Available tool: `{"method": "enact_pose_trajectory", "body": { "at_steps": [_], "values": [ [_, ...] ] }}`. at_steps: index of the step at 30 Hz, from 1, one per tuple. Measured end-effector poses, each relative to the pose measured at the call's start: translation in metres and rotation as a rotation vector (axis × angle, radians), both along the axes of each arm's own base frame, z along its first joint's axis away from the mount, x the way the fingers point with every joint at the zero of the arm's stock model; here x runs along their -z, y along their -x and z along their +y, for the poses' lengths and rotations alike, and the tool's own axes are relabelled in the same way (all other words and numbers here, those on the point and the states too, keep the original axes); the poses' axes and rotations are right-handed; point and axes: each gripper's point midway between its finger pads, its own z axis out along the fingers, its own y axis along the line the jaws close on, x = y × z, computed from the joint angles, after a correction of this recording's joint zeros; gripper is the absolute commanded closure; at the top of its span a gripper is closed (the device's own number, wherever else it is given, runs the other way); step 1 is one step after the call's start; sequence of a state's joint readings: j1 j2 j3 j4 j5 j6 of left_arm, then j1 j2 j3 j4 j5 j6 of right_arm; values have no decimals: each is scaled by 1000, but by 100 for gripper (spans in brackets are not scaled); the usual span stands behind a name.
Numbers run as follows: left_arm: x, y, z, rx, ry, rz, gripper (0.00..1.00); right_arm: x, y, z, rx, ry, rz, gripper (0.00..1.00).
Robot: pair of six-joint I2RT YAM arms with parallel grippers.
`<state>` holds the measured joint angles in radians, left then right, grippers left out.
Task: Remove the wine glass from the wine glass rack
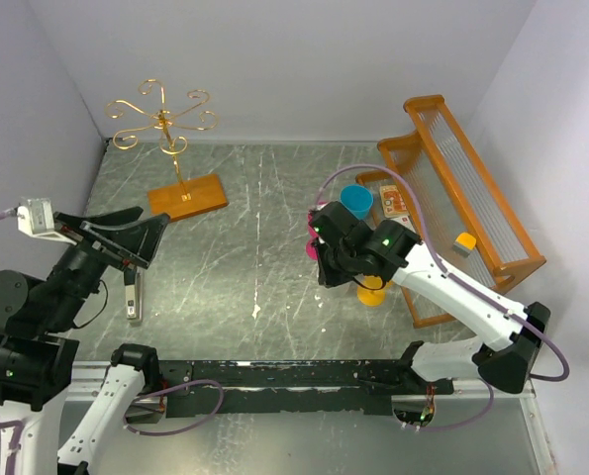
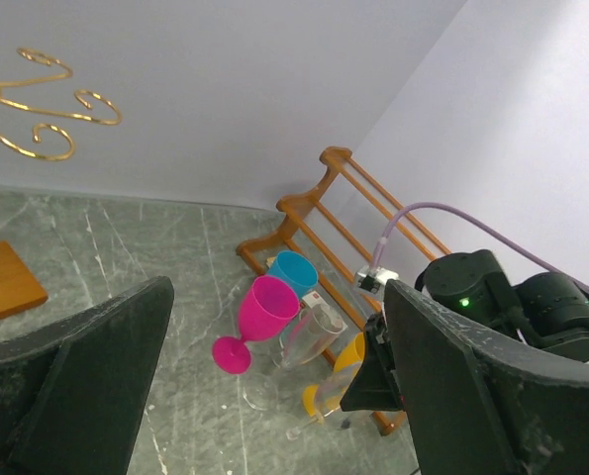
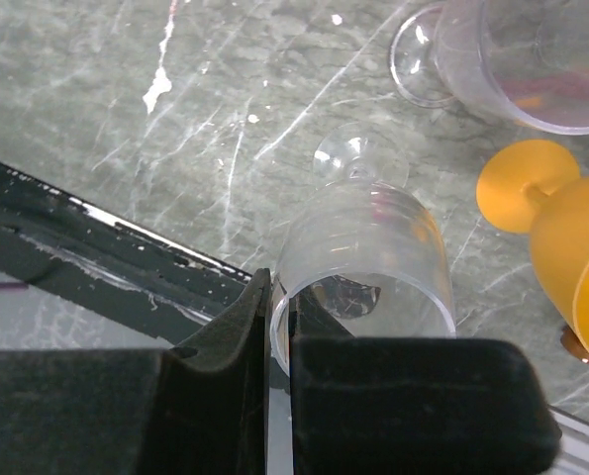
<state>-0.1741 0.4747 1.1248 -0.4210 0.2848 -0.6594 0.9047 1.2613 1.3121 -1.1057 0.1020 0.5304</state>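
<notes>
My right gripper lowers the wine glass [image 3: 373,247] onto the bare tabletop [image 3: 399,166] beside the orange glass next and releases the clear rim, because the foot still hovers low above the tabletop.
The wine glass rack [image 1: 165,117] is a gold wire stand on a flat wooden base [image 1: 187,196] at the back left. Nothing hangs from its scrolled arms, which also show in the left wrist view [image 2: 37,119]. My right gripper [image 3: 279,307] is shut on the rim of a clear wine glass [image 3: 373,247]. It holds the glass tilted, foot down, low over the table at centre right [image 1: 326,259]. The held glass also shows in the left wrist view [image 2: 338,395]. My left gripper [image 1: 146,233] is open and empty, well left of the glasses.
A pink glass [image 2: 264,317], a blue glass [image 2: 292,272], a second clear glass [image 2: 314,336] and an orange glass [image 2: 348,361] stand close to the held one. A large orange wooden-framed rack [image 1: 472,198] lines the right side. A small grey object [image 1: 133,297] lies near the left arm.
</notes>
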Motion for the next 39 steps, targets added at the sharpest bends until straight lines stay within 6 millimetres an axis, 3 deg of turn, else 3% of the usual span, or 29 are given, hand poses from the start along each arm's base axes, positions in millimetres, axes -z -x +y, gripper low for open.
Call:
{"method": "enact_pose_trajectory", "body": {
  "at_steps": [8, 18, 21, 30, 39],
  "values": [
    [-17, 13, 9, -42, -45, -56, 2, 32, -5, -8, 83, 75, 27, 100],
    [-8, 11, 12, -63, -73, -30, 2, 40, -10, -9, 129, 84, 12, 100],
    [-11, 13, 13, -66, -75, -35, 2, 40, -11, -8, 134, 79, 10, 97],
    [-16, 10, 17, -93, -64, -26, 2, 36, -11, -10, 144, 66, -2, 74],
    [-14, 5, 17, -95, -35, 4, 2, 15, -18, -12, 141, 31, -73, 68]
  ]
}}
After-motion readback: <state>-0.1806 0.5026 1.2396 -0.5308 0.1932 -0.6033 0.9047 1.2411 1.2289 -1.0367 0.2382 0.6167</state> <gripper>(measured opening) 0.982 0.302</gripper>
